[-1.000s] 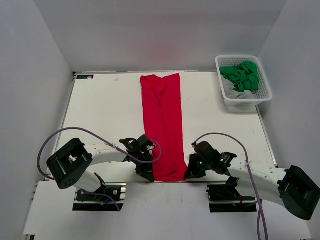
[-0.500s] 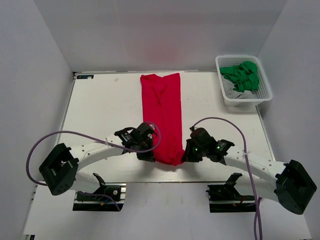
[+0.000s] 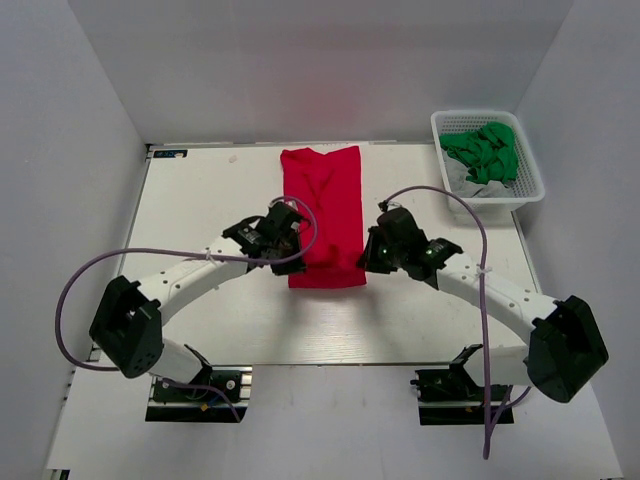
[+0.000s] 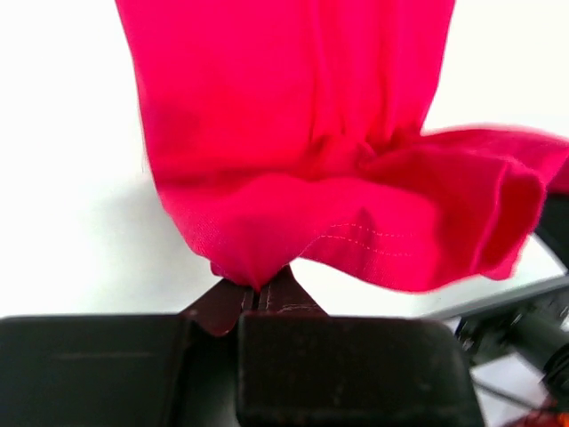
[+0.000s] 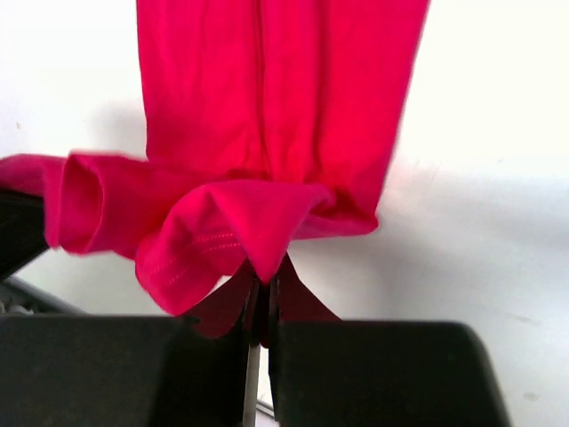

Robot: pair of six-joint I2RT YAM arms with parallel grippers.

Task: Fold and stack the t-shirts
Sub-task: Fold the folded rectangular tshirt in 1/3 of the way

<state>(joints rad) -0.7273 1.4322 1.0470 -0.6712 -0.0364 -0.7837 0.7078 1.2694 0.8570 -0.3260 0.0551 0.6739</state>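
The middle of the t-shirt is still uncovered, so the right gripper should carry its corner of the t-shirt's hem outward along the t-shirt, lay it onto the t-shirt's middle and let go.
A bright red t-shirt, folded into a long strip, lies down the middle of the table. Its near end is lifted and doubled back over the strip. My left gripper is shut on the left corner of the hem, seen in the left wrist view. My right gripper is shut on the right corner, seen in the right wrist view. The stitched hem sags between the two grippers above the flat strip.
A white lattice basket at the back right holds crumpled green cloth. The white table ends at grey walls left, right and behind. My arm bases and cables sit at the near edge.
Both grippers have carried the near hem away from the front edge toward the far end, folding the strip over itself. The visible red strip is now much shorter.
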